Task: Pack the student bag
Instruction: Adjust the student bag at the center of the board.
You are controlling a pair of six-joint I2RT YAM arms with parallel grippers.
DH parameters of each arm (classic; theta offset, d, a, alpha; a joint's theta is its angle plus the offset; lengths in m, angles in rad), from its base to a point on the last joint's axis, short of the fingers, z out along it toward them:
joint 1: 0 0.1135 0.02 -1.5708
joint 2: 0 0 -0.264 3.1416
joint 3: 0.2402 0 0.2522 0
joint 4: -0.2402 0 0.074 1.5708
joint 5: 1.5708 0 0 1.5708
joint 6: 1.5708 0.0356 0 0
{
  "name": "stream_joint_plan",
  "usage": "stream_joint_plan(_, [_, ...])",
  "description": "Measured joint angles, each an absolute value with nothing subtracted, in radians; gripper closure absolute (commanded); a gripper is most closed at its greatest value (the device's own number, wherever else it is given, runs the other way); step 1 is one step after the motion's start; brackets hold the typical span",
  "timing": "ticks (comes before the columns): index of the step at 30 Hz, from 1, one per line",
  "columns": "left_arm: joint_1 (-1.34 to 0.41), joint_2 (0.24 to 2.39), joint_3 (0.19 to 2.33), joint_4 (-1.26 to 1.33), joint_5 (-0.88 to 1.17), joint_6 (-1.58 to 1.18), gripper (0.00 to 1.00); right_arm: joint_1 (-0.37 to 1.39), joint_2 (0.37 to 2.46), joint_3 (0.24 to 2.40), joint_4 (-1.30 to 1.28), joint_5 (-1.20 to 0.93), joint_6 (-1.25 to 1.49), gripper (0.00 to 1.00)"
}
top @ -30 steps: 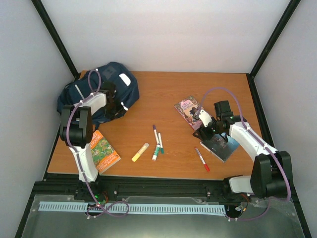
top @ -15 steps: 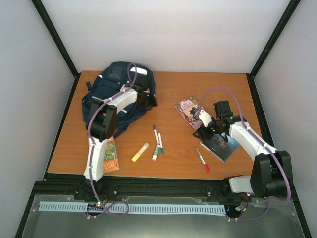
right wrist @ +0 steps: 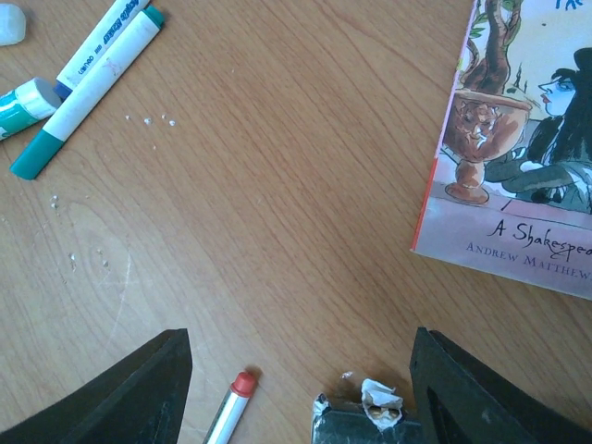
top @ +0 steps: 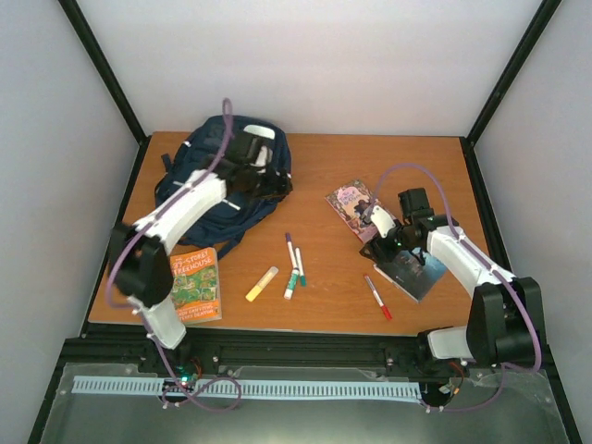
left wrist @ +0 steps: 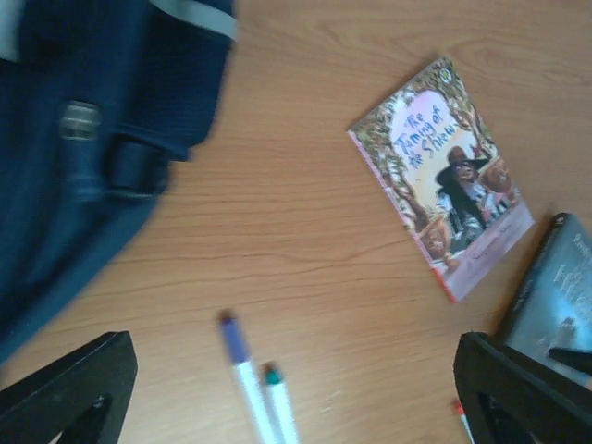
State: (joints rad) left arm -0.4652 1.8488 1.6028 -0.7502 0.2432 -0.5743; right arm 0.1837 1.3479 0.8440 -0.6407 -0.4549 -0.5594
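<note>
The left gripper crosses the bag to the left in the top view next, then lowers onto the bag's opposite side, since its open fingers frame only wood and markers.
The student bag [top: 217, 185], navy with a white patch, lies at the back left of the table; its blue fabric [left wrist: 83, 139] fills the upper left of the left wrist view. My left gripper [top: 280, 185] hovers at the bag's right edge, open, holding nothing [left wrist: 291, 407]; markers [left wrist: 242, 370] and books lie on the table below it. My right gripper [top: 381, 245] stands open over bare wood [right wrist: 305, 398], between a red marker [right wrist: 231, 407] and the torn corner of a dark book [right wrist: 361, 421].
A pink Shakespeare book [top: 353, 208] and the dark book [top: 412, 268] lie at the right, with the red marker [top: 377, 297] in front. Purple and green markers [top: 293, 264] and a yellow highlighter [top: 262, 283] sit mid-table. An orange-green book [top: 194, 285] lies front left.
My left arm swung right and back with the bag, which shifted to the right. The left gripper then opened and let go. The right arm stayed still.
</note>
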Motion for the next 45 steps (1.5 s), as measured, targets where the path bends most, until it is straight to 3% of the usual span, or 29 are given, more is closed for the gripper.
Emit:
stream_joint_plan(6, [-0.258, 1.548, 1.354, -0.724, 0.089, -0.579, 0.0, 0.184, 1.351, 0.844, -0.646, -0.463, -0.559, 0.34])
stream_joint_plan(11, [-0.036, 1.555, 1.227, -0.71, 0.002, -0.646, 0.0, 0.184, 1.351, 0.844, -0.652, -0.465, -0.559, 0.34])
stream_joint_plan(18, [0.146, 1.641, 1.194, -0.71, 0.078, -0.738, 0.01, 0.184, 1.351, 0.844, -0.656, -0.464, -0.56, 0.34])
stream_joint_plan(21, [0.178, 1.69, 1.197, -0.707, 0.104, -0.76, 0.12, 0.184, 1.351, 0.844, -0.656, -0.464, -0.56, 0.34])
stream_joint_plan(28, [0.19, 1.784, 1.188, -0.661, 0.18, -0.807, 0.63, 0.184, 1.351, 0.844, -0.656, -0.464, -0.561, 0.34])
stream_joint_plan(30, [0.186, 1.783, 1.169, -0.627, 0.216, -0.817, 0.65, 0.184, 1.351, 0.844, -0.655, -0.464, -0.561, 0.34])
stream_joint_plan(34, [0.133, 1.783, 1.165, -0.612, 0.241, -0.83, 0.91, 0.184, 1.351, 0.844, -0.656, -0.464, -0.561, 0.34])
stream_joint_plan(36, [0.077, 1.783, 1.17, -0.614, 0.25, -0.841, 0.97, 0.184, 1.355, 0.844, -0.655, -0.464, -0.562, 0.34])
stream_joint_plan(45, [-0.161, 1.797, 1.174, -0.566, 0.255, -0.919, 0.99, 0.184, 1.36, 0.844, -0.656, -0.464, -0.564, 0.34])
